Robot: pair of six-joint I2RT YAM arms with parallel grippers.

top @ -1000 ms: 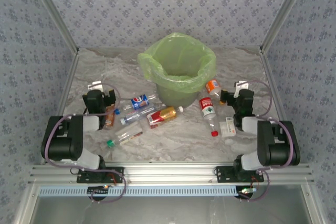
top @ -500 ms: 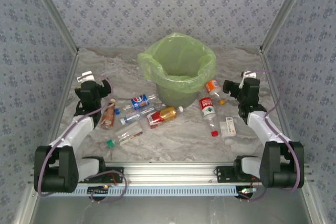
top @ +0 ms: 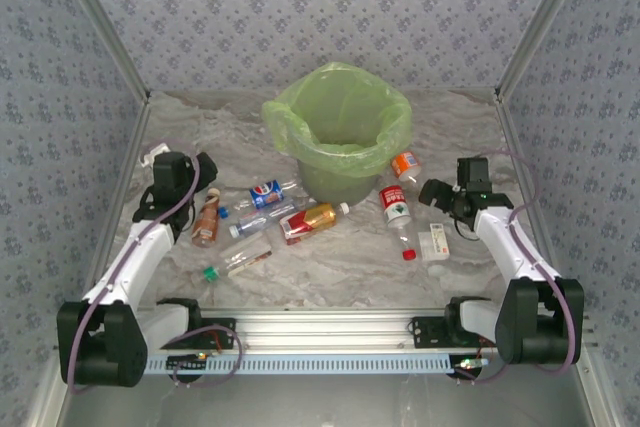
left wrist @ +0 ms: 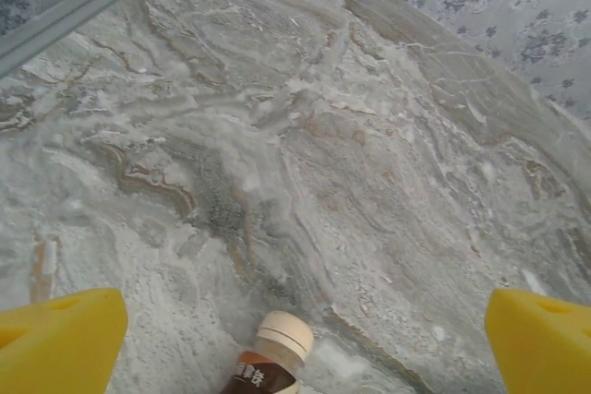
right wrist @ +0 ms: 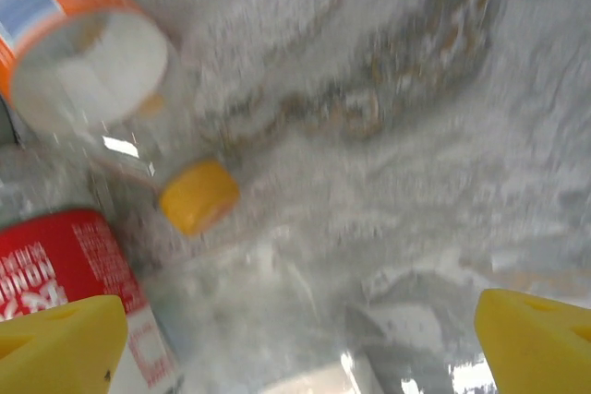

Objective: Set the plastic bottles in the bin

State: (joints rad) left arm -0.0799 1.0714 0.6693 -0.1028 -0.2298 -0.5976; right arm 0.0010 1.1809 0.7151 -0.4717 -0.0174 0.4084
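Note:
Next, my right gripper draws back and down, its open fingers straddling the bottle's clear far end point(top: 429, 217) point(right wrist: 268, 311), because the white-label bottle lies lower and nearer my base.
Several plastic bottles lie on the marble table in front of the pale green bin point(top: 338, 162). My left gripper point(top: 207, 175) hangs open over a brown bottle's cap end. Its cream cap point(left wrist: 283, 331) sits low between my yellow fingertips point(left wrist: 61, 339), untouched. My right gripper point(top: 433, 190) is open near an orange-label bottle point(top: 406, 165), whose yellow cap point(right wrist: 199, 194) lies ahead to the left. A red-label bottle point(top: 398, 209) lies beside it, also by my right gripper's left fingertip point(right wrist: 55, 343). A white-label bottle point(top: 436, 242) lies under the right wrist.
Between the arms lie a blue-label bottle point(top: 266, 193), a clear blue-capped one point(top: 256, 223), an amber one with a red label point(top: 312, 217) and a green-capped one point(top: 236, 260). Patterned walls and metal posts close in the table's sides and back.
Both arms have swung their elbows toward the front, the grippers staying out over the table. The left gripper now hangs over the brown bottle's cap end; the right is still near the orange-label bottle.

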